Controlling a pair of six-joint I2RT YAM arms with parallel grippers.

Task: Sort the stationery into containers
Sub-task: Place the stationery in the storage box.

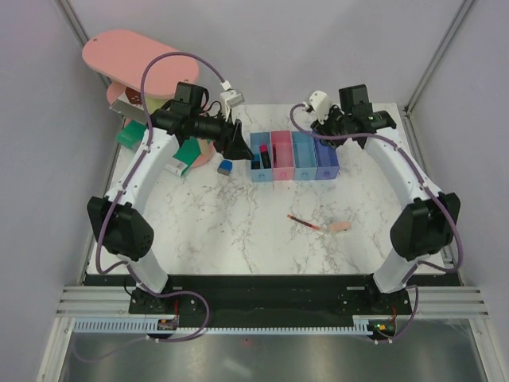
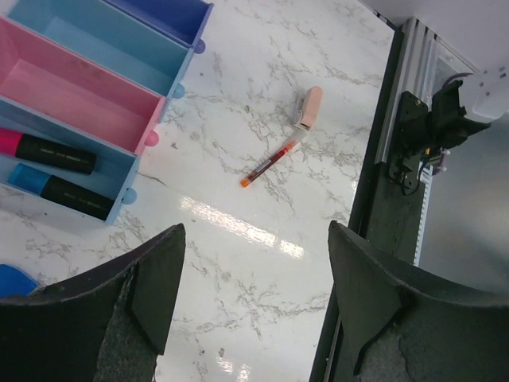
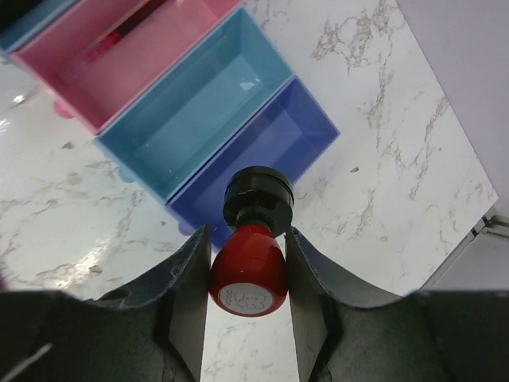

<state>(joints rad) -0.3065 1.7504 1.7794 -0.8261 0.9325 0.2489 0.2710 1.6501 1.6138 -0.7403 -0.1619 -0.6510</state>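
My right gripper moves the red and black stamp, still above the empty purple-blue bin's rim, down and outward over the bin's far part (image 1: 324,149) (image 3: 281,140) next, before I open.
Four bins stand in a row at the table's back: light blue (image 1: 261,178), pink (image 1: 282,176), light blue (image 1: 304,174), purple-blue (image 1: 328,172). My right gripper (image 3: 248,239) is shut on the round red-and-black knob (image 3: 253,263) and holds it above the far end of the purple-blue bin (image 3: 270,139). My left gripper (image 2: 256,239) is open and empty above the table beside the first light blue bin (image 2: 119,179), which holds a pink-red marker (image 2: 48,151) and a blue one (image 2: 60,191). The thin red pen (image 1: 304,222) and pale pink eraser (image 1: 339,226) lie together in front.
A small blue-white block (image 1: 225,166) lies left of the bins, under my left arm. A green flat box (image 1: 184,155) and other boxes sit at the back left, below a large pink oval-topped stand (image 1: 131,56). Frame posts stand at the back corners.
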